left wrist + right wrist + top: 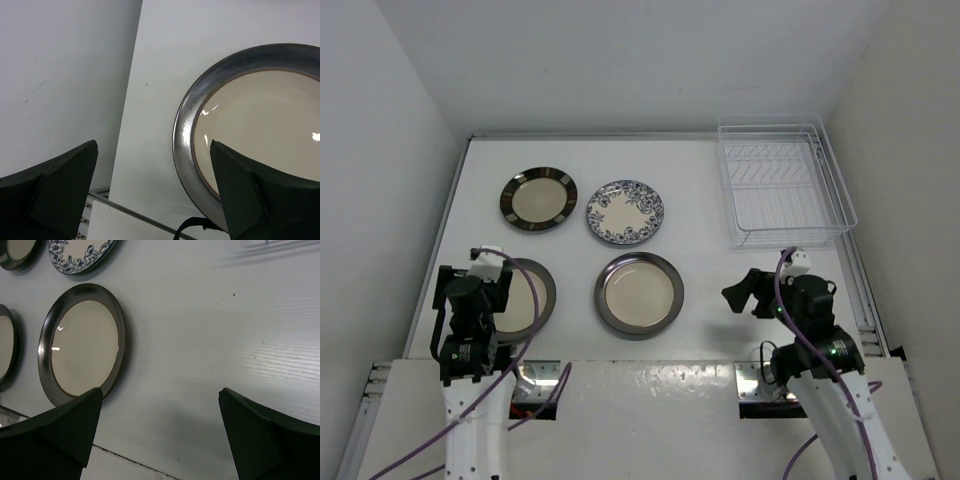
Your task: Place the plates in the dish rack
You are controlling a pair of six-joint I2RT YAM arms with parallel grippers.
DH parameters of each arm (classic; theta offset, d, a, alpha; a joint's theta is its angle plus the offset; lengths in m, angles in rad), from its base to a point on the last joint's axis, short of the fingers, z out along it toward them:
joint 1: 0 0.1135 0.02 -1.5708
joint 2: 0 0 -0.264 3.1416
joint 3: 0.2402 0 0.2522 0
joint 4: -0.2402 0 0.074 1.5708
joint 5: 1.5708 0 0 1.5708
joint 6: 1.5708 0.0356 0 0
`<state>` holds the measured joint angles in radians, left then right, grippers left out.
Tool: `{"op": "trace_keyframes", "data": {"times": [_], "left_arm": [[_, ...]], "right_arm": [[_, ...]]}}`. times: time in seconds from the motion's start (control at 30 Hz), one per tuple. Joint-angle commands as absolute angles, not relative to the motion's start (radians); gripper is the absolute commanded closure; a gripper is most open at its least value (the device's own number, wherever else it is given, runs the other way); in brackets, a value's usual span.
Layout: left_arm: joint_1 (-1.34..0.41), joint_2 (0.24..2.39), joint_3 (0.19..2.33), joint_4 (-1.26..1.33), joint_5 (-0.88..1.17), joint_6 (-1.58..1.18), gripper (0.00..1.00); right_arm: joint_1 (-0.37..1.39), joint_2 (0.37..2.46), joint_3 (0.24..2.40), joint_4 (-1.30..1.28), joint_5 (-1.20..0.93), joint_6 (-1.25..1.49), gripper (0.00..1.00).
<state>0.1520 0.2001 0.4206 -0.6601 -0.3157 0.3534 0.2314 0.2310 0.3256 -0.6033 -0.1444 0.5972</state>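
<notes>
The robot next needs to lower its right gripper and tilt it toward the left in the top view, onto the middle plate's rack-side rim (678, 292) (120, 347), which is clear because the table there is bare.
Four plates lie flat on the white table. Three are dark-rimmed with cream centres: one at the back left (538, 198), one in the middle (639, 294) and one at the near left (532, 297). A white plate with a blue floral pattern (625, 212) lies between them at the back. The white wire dish rack (790, 231) stands empty at the back right. My left gripper (486, 282) is open over the near-left plate's left rim (186, 125), holding nothing (152, 145). My right gripper (744, 292) is open and empty above bare table (161, 390), right of the middle plate (82, 345).
White walls close in the table on the left, back and right. A metal rail runs along the table's right side (865, 300) next to the rack. Purple cables hang from both arms near the front edge (545, 385).
</notes>
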Motion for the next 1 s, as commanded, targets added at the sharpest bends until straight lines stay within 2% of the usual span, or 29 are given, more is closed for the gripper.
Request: {"op": "trace_keyframes", "data": {"times": [0.0,0.17,0.33,0.4,0.6,0.63,0.7,0.87,0.97], "left_arm": [[0.163,0.216,0.454,-0.649,-0.356,0.348,0.00],[0.163,0.308,0.567,-0.698,-0.376,0.520,0.00],[0.163,0.504,0.757,-0.805,-0.174,0.555,0.00],[0.163,0.579,0.820,-0.842,-0.090,0.543,0.00],[0.163,0.787,0.870,-0.842,0.107,0.476,0.00],[0.163,0.796,0.870,-0.827,0.120,0.476,0.00],[0.163,0.805,0.870,-0.786,0.143,0.448,0.00],[0.153,0.805,0.861,-0.742,0.133,0.430,0.00],[0.153,0.805,0.850,-0.742,0.114,0.430,0.00]], "right_arm": [[0.235,0.255,0.337,-0.584,-0.212,0.621,0.01],[0.235,0.427,0.422,-0.591,-0.238,0.609,0.01],[0.238,0.704,0.641,-0.560,-0.279,0.537,0.01],[0.286,0.823,0.656,-0.472,-0.304,0.567,0.01],[0.510,1.014,0.505,-0.165,-0.213,0.802,0.01],[0.515,1.046,0.459,-0.109,-0.215,0.872,0.03],[0.523,1.119,0.419,-0.008,-0.215,0.919,0.15],[0.517,1.230,0.397,0.020,-0.150,0.946,0.18],[0.499,1.316,0.367,0.154,-0.213,0.959,0.21]]}}
